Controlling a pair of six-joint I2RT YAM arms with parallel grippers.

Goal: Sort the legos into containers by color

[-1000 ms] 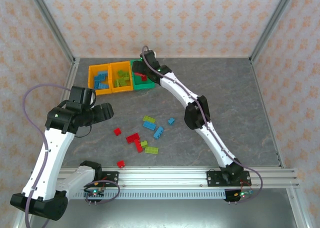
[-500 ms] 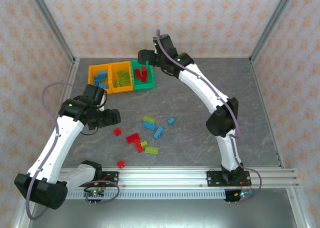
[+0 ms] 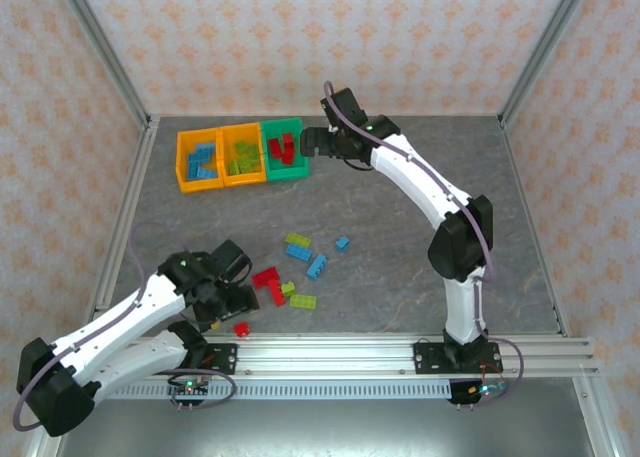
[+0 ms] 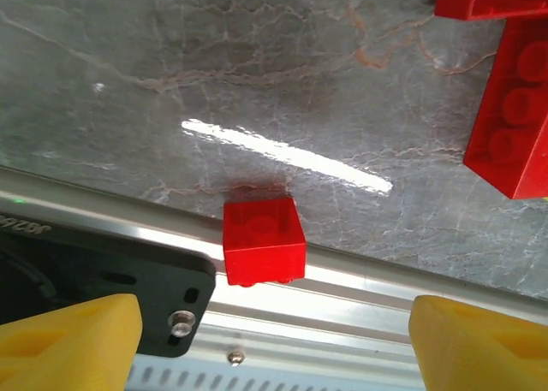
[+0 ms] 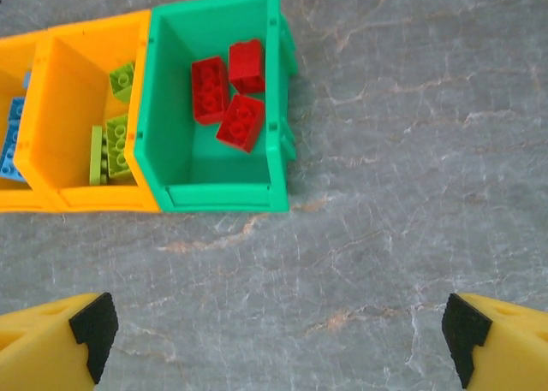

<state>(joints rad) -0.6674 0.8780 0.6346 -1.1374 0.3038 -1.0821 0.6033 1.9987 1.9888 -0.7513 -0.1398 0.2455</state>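
Note:
The small red brick sits tight against the aluminium bar, so I will lower my open left gripper straight over it and close the fingers around its sides.
Three joined bins stand at the back left: an orange one with blue legos, an orange one with lime legos, and a green one holding three red bricks. My right gripper hangs open and empty just right of the green bin. My left gripper is open, low above a small red brick that lies at the table's near edge.
Loose legos lie mid-table: a red L-shaped cluster, lime bricks, and blue bricks. An aluminium rail and a black mounting plate run right beside the small red brick.
My left arm has swung down from mid-left to the near edge, over the small red brick. My right gripper has drawn back from over the green bin to its right side.

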